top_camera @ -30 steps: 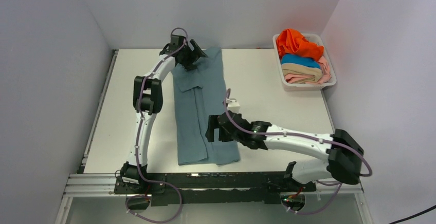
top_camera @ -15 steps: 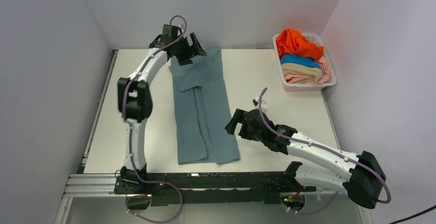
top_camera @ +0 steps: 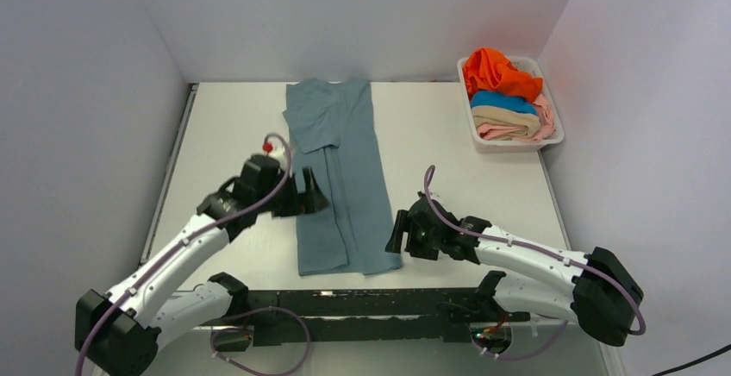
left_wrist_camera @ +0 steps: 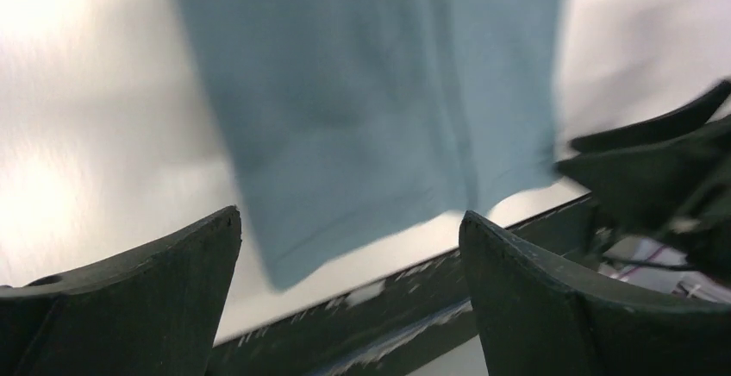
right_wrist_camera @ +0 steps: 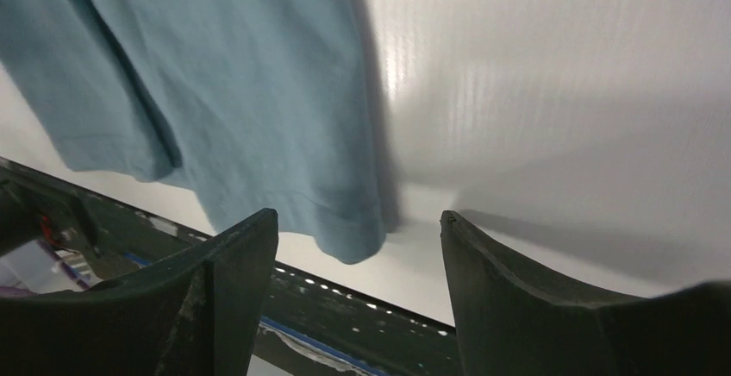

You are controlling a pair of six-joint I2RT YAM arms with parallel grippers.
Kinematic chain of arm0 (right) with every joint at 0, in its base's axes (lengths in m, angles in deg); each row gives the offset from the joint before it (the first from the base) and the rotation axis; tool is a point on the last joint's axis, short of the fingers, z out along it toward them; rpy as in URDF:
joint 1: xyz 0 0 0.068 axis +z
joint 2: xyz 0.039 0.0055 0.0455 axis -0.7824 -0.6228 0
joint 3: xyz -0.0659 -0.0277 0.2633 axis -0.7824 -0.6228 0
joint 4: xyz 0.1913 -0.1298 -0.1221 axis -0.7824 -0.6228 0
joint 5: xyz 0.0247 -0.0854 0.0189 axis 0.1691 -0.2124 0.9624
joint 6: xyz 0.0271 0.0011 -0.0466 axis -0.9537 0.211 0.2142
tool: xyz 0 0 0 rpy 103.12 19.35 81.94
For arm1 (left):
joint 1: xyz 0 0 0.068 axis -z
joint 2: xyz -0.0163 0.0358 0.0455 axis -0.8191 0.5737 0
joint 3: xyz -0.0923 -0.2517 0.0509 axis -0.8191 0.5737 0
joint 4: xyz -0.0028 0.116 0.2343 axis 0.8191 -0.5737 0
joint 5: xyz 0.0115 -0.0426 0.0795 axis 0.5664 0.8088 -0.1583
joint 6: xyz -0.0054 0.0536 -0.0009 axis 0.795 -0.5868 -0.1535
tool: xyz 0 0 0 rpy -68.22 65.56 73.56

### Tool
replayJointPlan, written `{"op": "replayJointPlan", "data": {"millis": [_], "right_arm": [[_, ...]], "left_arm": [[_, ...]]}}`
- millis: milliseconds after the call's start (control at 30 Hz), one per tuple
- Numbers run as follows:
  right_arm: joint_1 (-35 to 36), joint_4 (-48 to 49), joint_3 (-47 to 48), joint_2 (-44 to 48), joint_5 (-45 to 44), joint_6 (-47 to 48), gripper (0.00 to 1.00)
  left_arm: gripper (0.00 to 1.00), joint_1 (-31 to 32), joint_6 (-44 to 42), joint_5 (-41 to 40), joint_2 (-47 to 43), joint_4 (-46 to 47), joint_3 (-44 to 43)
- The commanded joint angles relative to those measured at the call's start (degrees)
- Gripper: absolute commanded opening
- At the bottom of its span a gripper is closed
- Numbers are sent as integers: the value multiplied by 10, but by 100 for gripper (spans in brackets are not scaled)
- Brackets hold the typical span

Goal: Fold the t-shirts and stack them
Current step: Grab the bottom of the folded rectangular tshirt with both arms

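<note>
I will bring my left gripper back and down onto the hem's opposite corner (top_camera: 303,270) (left_wrist_camera: 282,275) and close there, because my right gripper is already at one hem corner.
A dusty grey-blue t-shirt (top_camera: 340,178) lies on the white table, folded lengthwise into a long strip with one sleeve turned in at the far end. My left gripper (top_camera: 310,202) hovers open at the strip's left edge, over its near half. In the left wrist view the left gripper (left_wrist_camera: 349,221) has nothing between its fingers, and the t-shirt (left_wrist_camera: 362,91) lies ahead. My right gripper (top_camera: 398,236) is at the near right corner. In the right wrist view the right gripper (right_wrist_camera: 358,221) has its jaws apart either side of that corner of the t-shirt (right_wrist_camera: 215,74), not pinching it.
A white basket (top_camera: 517,144) at the back right holds an orange shirt (top_camera: 496,72), a bright blue one (top_camera: 504,100), a tan one (top_camera: 509,117) and a pale pink one (top_camera: 513,131). The black mounting rail (top_camera: 371,303) runs along the near table edge, just below the strip's hem.
My left arm has drawn back from the shirt's far collar end to its near left edge. The right gripper has swung in to the near right corner, its jaws a little narrower.
</note>
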Motion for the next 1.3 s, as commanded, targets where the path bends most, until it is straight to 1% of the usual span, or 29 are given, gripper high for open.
{"op": "replayJointPlan", "data": {"millis": [0, 67, 133, 200, 267, 433, 533, 633, 733, 833, 867, 900, 933, 1033, 1100, 1133, 1167, 1267], "right_arm": [[-2, 22, -23, -6, 30, -7, 69], [-1, 28, -33, -9, 31, -8, 65], [-1, 42, -43, -14, 39, -12, 62], [-2, 57, -49, -21, 47, -17, 59], [-2, 66, -50, -29, 53, -19, 54], [-1, 78, -56, -39, 60, -26, 43], [-2, 88, -61, -42, 64, -30, 39], [-2, 96, -61, -49, 69, -32, 38], [-2, 95, -57, -57, 68, -31, 34], [-2, 96, -56, -57, 67, -30, 27], [-2, 97, -57, -56, 70, -30, 24], [-1, 99, -58, -55, 72, -30, 22], [-2, 99, -58, -54, 75, -30, 19], [-2, 90, -54, -47, 89, -29, 12], [0, 83, -54, -30, 112, -32, 9], [0, 77, -56, -22, 128, -35, 4], [1, 73, -58, -13, 136, -37, 1], [4, 50, -60, 14, 172, -46, 0]], "left_arm": [[99, 15, 76, -21, -130, -74, 100], [99, 17, 93, 7, -176, -67, 148], [95, 17, 107, 35, -205, -49, 180], [89, 19, 117, 72, -213, -10, 213], [83, 20, 122, 95, -198, 15, 232], [65, 25, 105, 79, -137, -1, 237], [63, 25, 101, 61, -120, 5, 237], [61, 26, 103, 54, -103, 33, 245], [54, 26, 107, 41, -80, 55, 248], [41, 26, 103, 37, -53, 71, 247], [29, 26, 101, 35, -46, 75, 247], [11, 26, 101, 31, -38, 75, 245], [0, 26, 101, 30, -33, 72, 242], [0, 29, 92, 49, -38, 42, 222], [0, 37, 95, 54, -67, 2, 216], [0, 40, 99, 60, -88, -26, 216], [0, 42, 100, 70, -110, -38, 216], [0, 46, 116, 98, -173, -86, 222]]}}
